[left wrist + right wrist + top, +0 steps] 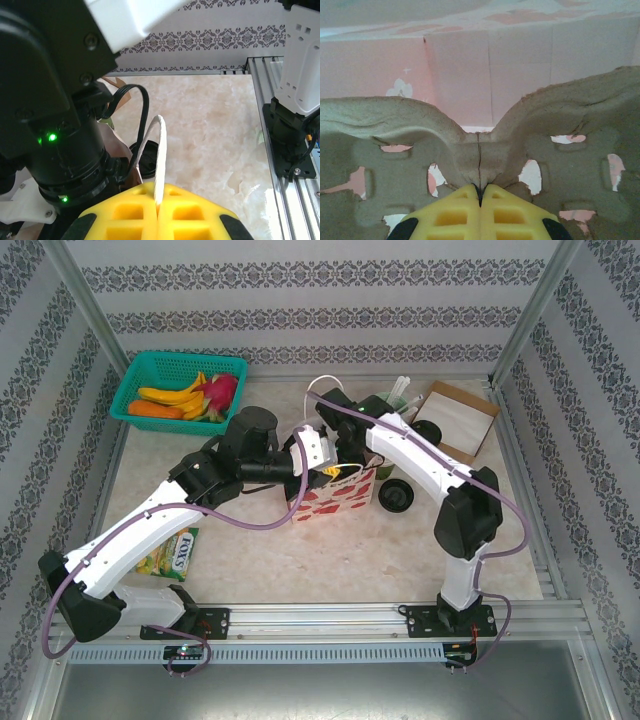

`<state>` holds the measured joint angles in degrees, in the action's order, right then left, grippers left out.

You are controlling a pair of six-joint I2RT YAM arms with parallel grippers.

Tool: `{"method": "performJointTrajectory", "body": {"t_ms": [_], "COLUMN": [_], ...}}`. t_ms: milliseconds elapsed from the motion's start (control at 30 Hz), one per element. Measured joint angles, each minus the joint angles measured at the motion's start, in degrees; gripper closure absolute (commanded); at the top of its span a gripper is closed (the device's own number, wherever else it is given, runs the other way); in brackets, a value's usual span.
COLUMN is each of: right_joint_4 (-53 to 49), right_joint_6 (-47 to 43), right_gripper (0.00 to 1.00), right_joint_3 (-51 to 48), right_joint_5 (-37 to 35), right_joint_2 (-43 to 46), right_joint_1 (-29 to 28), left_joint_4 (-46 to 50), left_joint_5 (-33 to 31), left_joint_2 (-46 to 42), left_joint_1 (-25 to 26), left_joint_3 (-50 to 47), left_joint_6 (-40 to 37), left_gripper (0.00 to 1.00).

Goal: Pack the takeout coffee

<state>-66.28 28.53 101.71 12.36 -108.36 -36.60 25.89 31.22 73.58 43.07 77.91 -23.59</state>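
Note:
The carrier [395, 125] is already inside the red-and-white paper bag [462, 80], and the bag's bottom is below my right gripper. My right gripper needs to go deeper into the bag next and let go of the carrier's middle fold.
A black lid lies on the table just right of the red-and-white paper bag [335, 498]. In the left wrist view a loose black lid [146, 162] peeks out beside the bag, partly behind a cable. My left gripper [159, 195] is shut on the bag's white handle [160, 145] at the bag's top [328, 470]. My right gripper [480, 197] reaches down into the bag and is shut on the middle ridge of a brown pulp cup carrier [395, 125]. The bag's pink inner wall [520, 75] rises behind the carrier.
A green basket of fruit [180, 390] sits at the back left. A snack packet [172, 553] lies by the left arm. A mint cup of utensils [388, 400], a black round object [428, 430] and a flat brown box [460, 418] stand behind the bag.

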Motion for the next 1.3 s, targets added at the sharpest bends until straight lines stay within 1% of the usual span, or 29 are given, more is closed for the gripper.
{"method": "performJointTrajectory", "body": {"t_ms": [167,467,533,633,700,767,867,933,1000,1067,1133,1167,1233,1300], "right_joint_4": [0.33,4.96,5.62,7.06,8.02,8.94,9.77,10.45,11.13,11.98,13.18,13.92,15.30,16.55], "right_joint_6": [0.09,0.44,0.42,-0.02,-0.48,-0.96,-1.57,-1.73,-1.77,-1.73,-1.68,-1.53,-1.29,-1.05], "right_gripper": [1.00,1.00,1.00,1.00,1.00,1.00,1.00,1.00,1.00,1.00,1.00,1.00,1.00,1.00], "right_joint_3": [0.00,-3.48,-3.93,-5.55,-6.84,-8.00,-8.79,-9.22,-9.79,-10.43,-11.43,-12.09,-13.49,-14.80], "right_joint_5": [-1.77,-4.24,-4.46,-5.33,-5.70,-6.10,-6.10,-6.10,-6.10,-6.10,-6.10,-6.10,-6.12,-6.16], "right_joint_2": [-0.68,-1.20,-1.42,-1.44,-1.44,-1.44,-1.46,-1.46,-1.46,-1.46,-1.44,-1.44,-1.44,-1.44], "right_joint_1": [-0.68,-1.18,-1.18,-1.57,-2.05,-2.58,-2.84,-2.95,-2.93,-2.93,-2.95,-2.95,-2.95,-2.95], "left_joint_4": [-0.02,-1.60,-1.77,-1.90,-2.27,-3.65,-5.44,-6.91,-8.66,-10.84,-13.49,-14.27,-14.93,-15.04], "left_joint_5": [-0.33,-0.46,-0.72,-2.01,-2.95,-3.15,-3.02,-2.99,-3.45,-5.64,-9.55,-11.85,-16.44,-20.04], "left_joint_2": [-0.35,-2.91,-3.15,-3.02,-2.97,-3.23,-4.24,-5.44,-6.49,-6.99,-6.78,-6.40,-4.79,-2.78], "left_joint_1": [0.00,0.00,0.00,0.00,-0.09,-0.63,-2.38,-4.52,-6.91,-9.62,-12.44,-13.75,-16.44,-18.62], "left_joint_3": [0.00,-1.31,-1.42,-1.42,-1.73,-2.69,-4.24,-5.33,-6.16,-6.43,-6.40,-6.21,-4.98,-3.37], "left_joint_6": [0.04,1.07,1.14,1.55,2.12,3.43,4.70,6.01,7.56,10.16,13.84,15.91,20.50,24.61], "left_gripper": [1.00,1.00,0.96,0.93,0.76,0.64,0.53,0.43,0.38,0.33,0.29,0.29,0.29,0.25]}}
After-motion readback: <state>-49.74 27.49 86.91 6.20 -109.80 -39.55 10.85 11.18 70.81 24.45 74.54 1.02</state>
